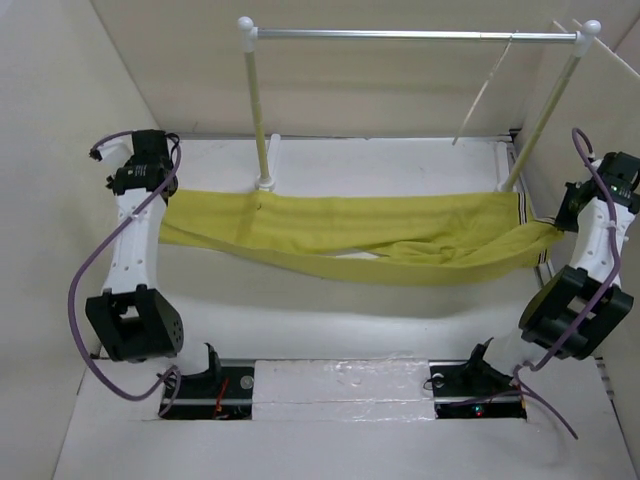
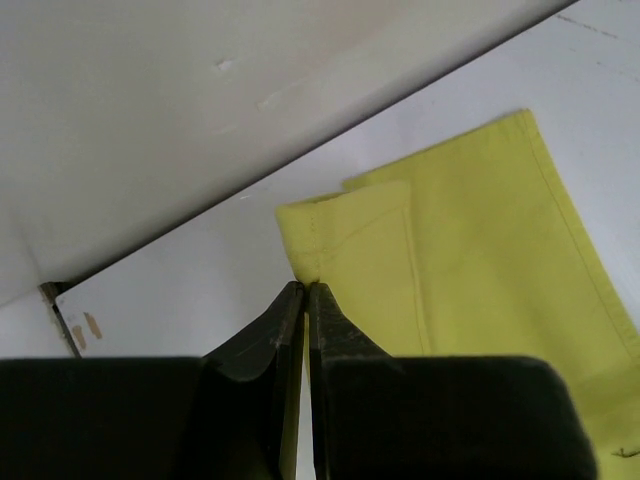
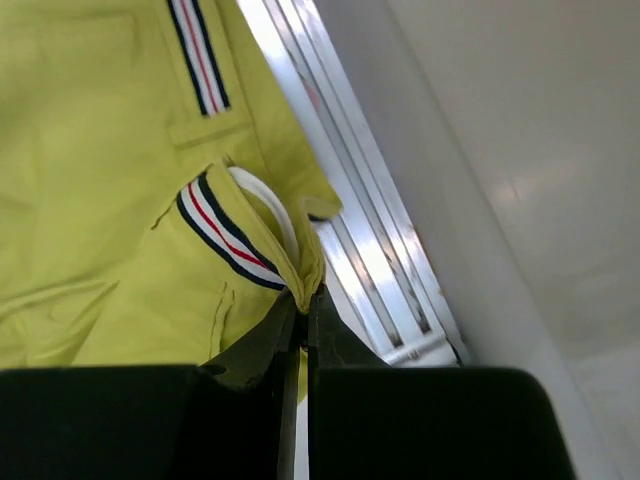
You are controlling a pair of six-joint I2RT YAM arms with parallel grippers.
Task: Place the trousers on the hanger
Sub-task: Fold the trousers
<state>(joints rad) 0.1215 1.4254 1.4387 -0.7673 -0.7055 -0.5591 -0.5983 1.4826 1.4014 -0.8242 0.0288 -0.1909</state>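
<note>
My right gripper will next move outward toward the flat far waistband corner (image 1: pixel 521 196) and let go while still above the table, because the upper layer it holds still hangs short of the far edge.
The mustard-yellow trousers (image 1: pixel 350 235) hang stretched across the table between my two arms, sagging in the middle. My left gripper (image 2: pixel 305 290) is shut on the hem corner of a trouser leg (image 2: pixel 460 260), at the left in the top view (image 1: pixel 170 200). At the right end my right gripper (image 3: pixel 308 295) is shut on the striped waistband (image 3: pixel 225 235), seen from above near the side wall (image 1: pixel 557 228). The cream-white hanger (image 1: pixel 487 90) hangs by its hook from the silver rail (image 1: pixel 410 35) at the back right, apart from the trousers.
The rail stands on two white posts (image 1: pixel 258 110) (image 1: pixel 545 110); the left post's foot is just behind the stretched cloth. White walls close in on the left, back and right. A metal track (image 3: pixel 375 250) runs along the right wall under the waistband.
</note>
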